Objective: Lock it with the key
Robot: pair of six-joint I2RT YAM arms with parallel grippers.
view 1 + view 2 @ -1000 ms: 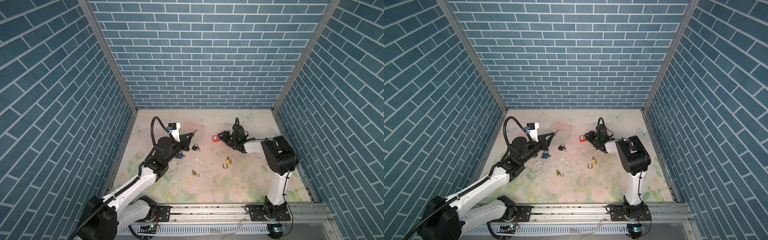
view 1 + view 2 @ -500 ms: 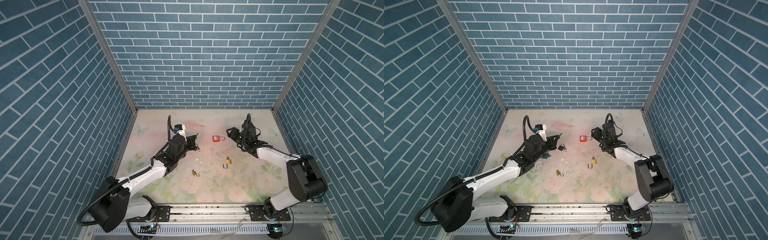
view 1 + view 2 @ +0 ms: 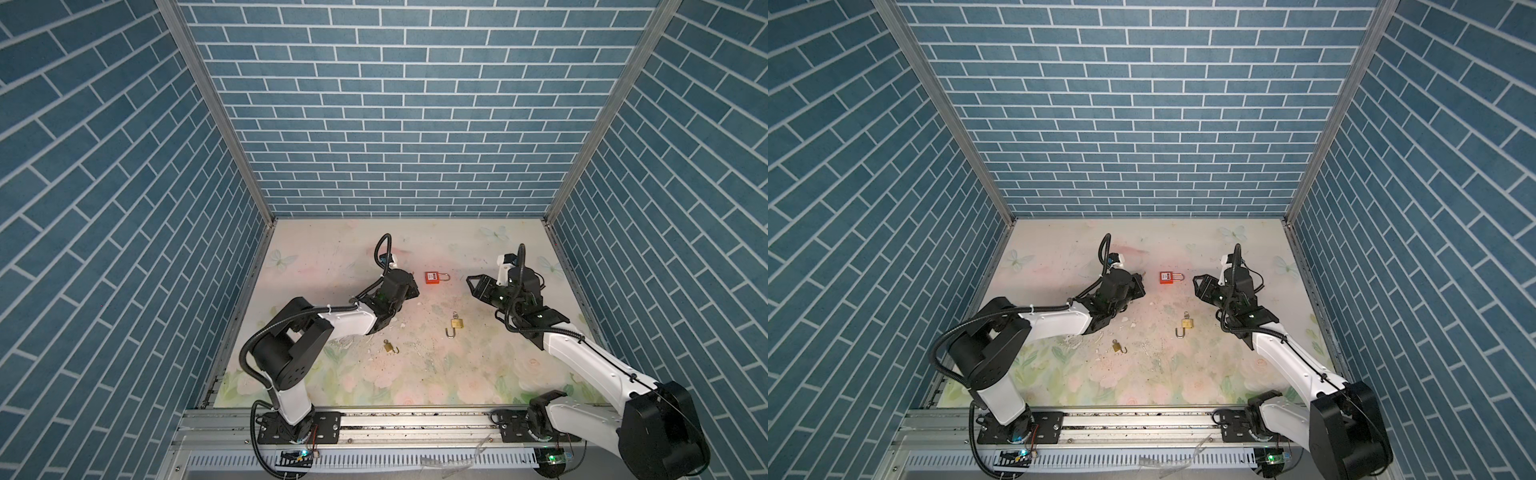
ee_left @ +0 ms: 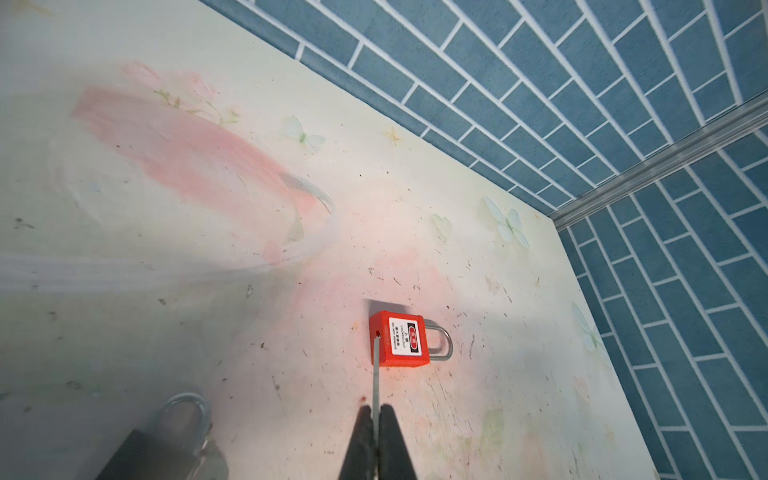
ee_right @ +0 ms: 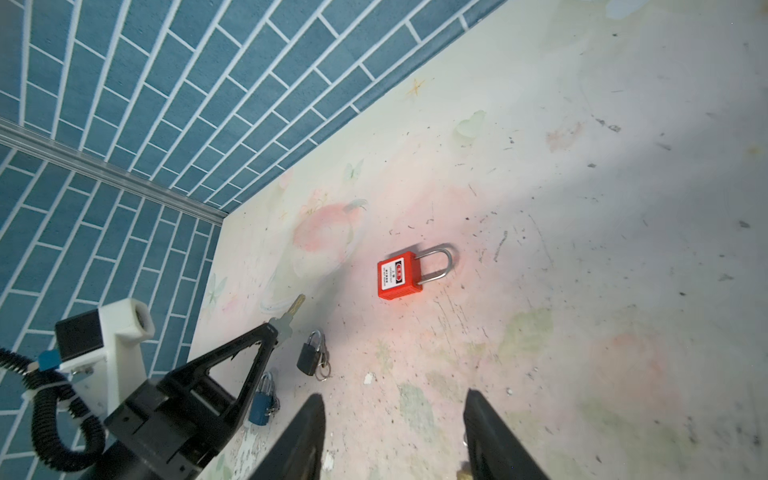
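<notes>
My left gripper moves down toward the red padlock's keyhole end (image 3: pixel 427 278) (image 4: pixel 377 330) next and releases the silver key there, since that end lies below and beyond the gripper's fingers.
A red padlock (image 3: pixel 432 277) (image 3: pixel 1166 278) lies flat at the middle back of the table, label up, shackle pointing right. My left gripper (image 4: pixel 376 409) (image 3: pixel 410 281) is shut on a silver key (image 4: pixel 375 374) (image 5: pixel 290 316), just left of the padlock. The key's blade points at the keyhole end of the red padlock (image 4: pixel 400 338), and in the right wrist view a gap shows between them. My right gripper (image 5: pixel 392 399) (image 3: pixel 473 283) is open and holds nothing. It hovers to the right of the red padlock (image 5: pixel 397 276), aimed at it.
A brass padlock (image 3: pixel 456 323) with open shackle lies at mid table. A smaller brass one (image 3: pixel 389 346) lies nearer the front left. A black padlock (image 5: pixel 311 355) and a blue padlock (image 5: pixel 262 401) sit under the left arm. Blue brick walls enclose the table.
The left gripper carried the key rightwards, up close to the red padlock. The right gripper drew back to the right, away from the padlock, and its arm swung outwards.
</notes>
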